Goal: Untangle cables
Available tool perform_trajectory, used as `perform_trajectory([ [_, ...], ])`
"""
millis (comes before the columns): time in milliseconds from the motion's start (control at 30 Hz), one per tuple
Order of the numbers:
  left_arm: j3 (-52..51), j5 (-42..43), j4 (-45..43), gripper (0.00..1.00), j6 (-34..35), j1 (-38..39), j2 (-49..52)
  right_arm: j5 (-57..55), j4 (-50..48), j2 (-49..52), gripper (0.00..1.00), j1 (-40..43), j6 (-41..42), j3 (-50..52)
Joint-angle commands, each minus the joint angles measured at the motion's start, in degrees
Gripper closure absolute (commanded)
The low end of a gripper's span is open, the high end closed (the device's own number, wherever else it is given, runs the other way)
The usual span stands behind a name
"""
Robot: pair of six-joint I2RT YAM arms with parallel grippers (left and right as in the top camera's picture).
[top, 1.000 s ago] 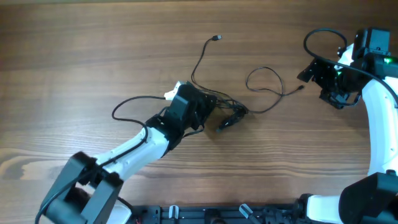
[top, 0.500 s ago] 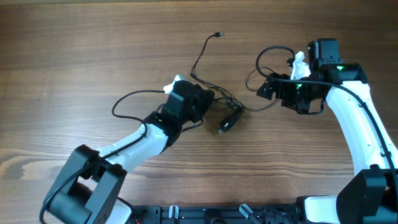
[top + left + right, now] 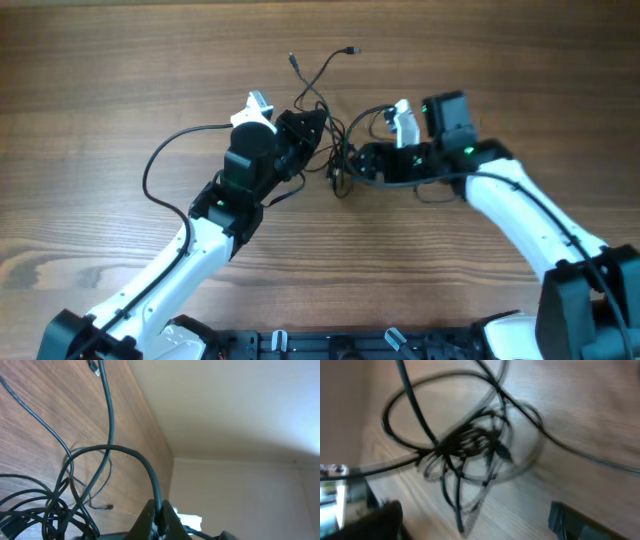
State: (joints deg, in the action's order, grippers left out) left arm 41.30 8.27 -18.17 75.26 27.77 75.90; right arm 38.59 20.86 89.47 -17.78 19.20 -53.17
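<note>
My left gripper's piece of cable runs into the knot (image 3: 40, 515), so it should pull left in the overhead view, toward the bare table, then release it.
The cables (image 3: 335, 150) are a knot of thin black cords mid-table, with two loose ends (image 3: 349, 49) reaching toward the far edge. My left gripper (image 3: 316, 124) is on the knot's left side. In the left wrist view my left gripper (image 3: 159, 512) is shut on one cable (image 3: 134, 455), which arcs up from the jaws and down into the knot (image 3: 40, 515). My right gripper (image 3: 348, 168) is at the knot's right side. In the blurred right wrist view its fingers (image 3: 567, 519) stand wide open, with the knot (image 3: 470, 442) just ahead of them.
A thicker black cord (image 3: 160, 165) wired to my left arm loops over the wooden table (image 3: 100, 80) on the left. Both arms meet at the middle of the table. The table's far edge (image 3: 165, 455) shows in the left wrist view.
My left gripper closed on a cable and drew the knot up toward the far side. My right arm swung left from the right edge to the knot, jaws open.
</note>
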Motion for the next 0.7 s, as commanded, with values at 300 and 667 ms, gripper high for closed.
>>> perform_trajectory([
  [300, -0.02, -1.68, 6.43, 0.96, -5.95, -15.04, -11.61, -25.22, 1.66, -6.6, 0.96, 4.04, 23.41, 4.7],
  [667, -0.02, -2.21, 21.07, 0.96, -15.08, -29.86, -18.38, -29.38, 11.04, -15.82, 0.96, 32.02, 9.51, 4.7],
])
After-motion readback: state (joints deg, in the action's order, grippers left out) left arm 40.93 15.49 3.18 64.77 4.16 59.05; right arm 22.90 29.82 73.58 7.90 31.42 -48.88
